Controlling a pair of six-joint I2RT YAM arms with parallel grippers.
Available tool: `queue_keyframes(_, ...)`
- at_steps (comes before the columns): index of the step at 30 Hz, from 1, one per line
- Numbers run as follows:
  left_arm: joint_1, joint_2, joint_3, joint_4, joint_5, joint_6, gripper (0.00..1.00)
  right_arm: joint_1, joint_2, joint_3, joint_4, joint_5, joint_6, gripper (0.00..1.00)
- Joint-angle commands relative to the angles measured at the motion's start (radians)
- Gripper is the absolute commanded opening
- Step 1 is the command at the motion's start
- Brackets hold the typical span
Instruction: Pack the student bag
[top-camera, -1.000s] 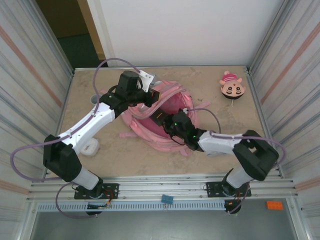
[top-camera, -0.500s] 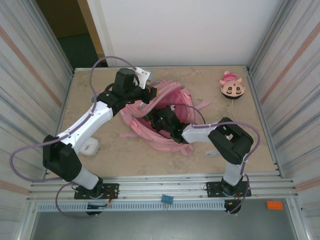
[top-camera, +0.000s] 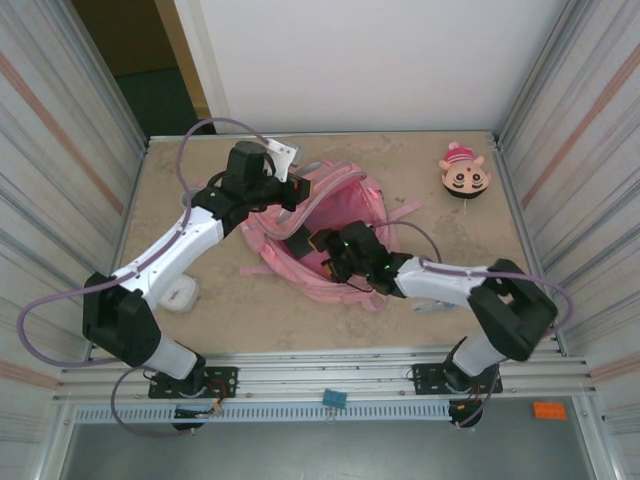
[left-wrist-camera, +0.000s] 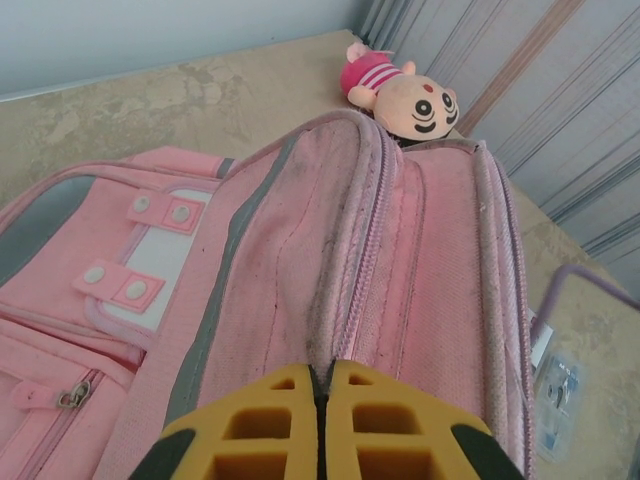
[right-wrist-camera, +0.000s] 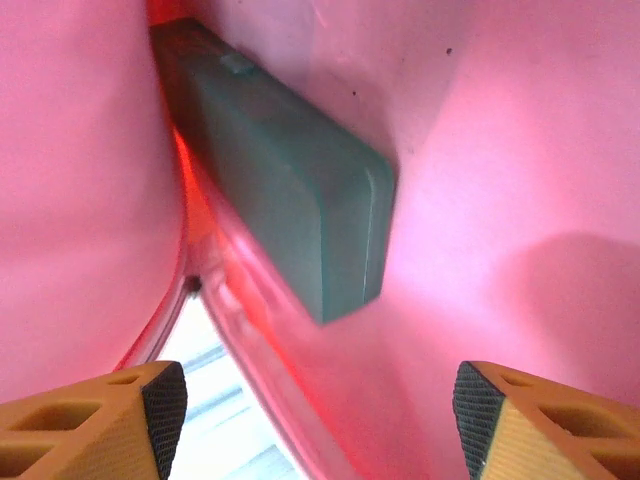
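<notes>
The bag's opening is wide open above the case. My left gripper needs to pull the pinched zipper rim back and down toward the bag's near rim (top-camera: 312, 284) next and release it there.
The student bag (top-camera: 348, 200), a large pink backpack, lies in the middle of the table with its top opening held up. My left gripper (top-camera: 289, 190) is shut on the bag's zipper rim (left-wrist-camera: 345, 300), and its yellow fingertips (left-wrist-camera: 322, 368) pinch that fabric ridge. My right gripper (top-camera: 324, 249) reaches into the opening from the right side. Inside the bag's pink lining (right-wrist-camera: 500, 150) lies a teal flat case (right-wrist-camera: 290, 190), leaning against the wall. The right gripper (right-wrist-camera: 320, 420) stands open just short of the case, not touching it.
A small round pink-and-tan plush (top-camera: 464, 176) sits at the far right corner, also beyond the bag (left-wrist-camera: 400, 95). A white object (top-camera: 181, 295) lies near the left arm. A clear packet (left-wrist-camera: 555, 385) lies right of the bag. Corrugated walls close both sides.
The right arm pushed deeper into the bag, then drew back a little toward the near side. The left arm shifted slightly left with the bag's rim.
</notes>
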Motion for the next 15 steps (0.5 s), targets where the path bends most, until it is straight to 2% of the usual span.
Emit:
queue_keyframes(1, 0.017, -0.055, -0.017, 0.061, -0.021, 0.018, 0.01, -0.010, -0.156, -0.019, -0.213, 0.033, -0.097, 0.72)
queue_keyframes(4, 0.002, -0.063, -0.063, 0.058, -0.037, 0.038, 0.01, -0.048, -0.319, 0.002, -0.376, 0.088, -0.209, 0.72)
queue_keyframes(7, -0.050, -0.066, -0.135, 0.057, -0.081, 0.088, 0.02, -0.113, -0.459, 0.031, -0.491, 0.108, -0.335, 0.72)
queue_keyframes(11, -0.123, -0.034, -0.228, 0.059, -0.091, 0.152, 0.05, -0.266, -0.576, 0.070, -0.556, -0.016, -0.514, 0.71)
queue_keyframes(15, -0.221, 0.029, -0.281, 0.042, -0.119, 0.244, 0.12, -0.364, -0.588, 0.129, -0.662, -0.101, -0.616, 0.71)
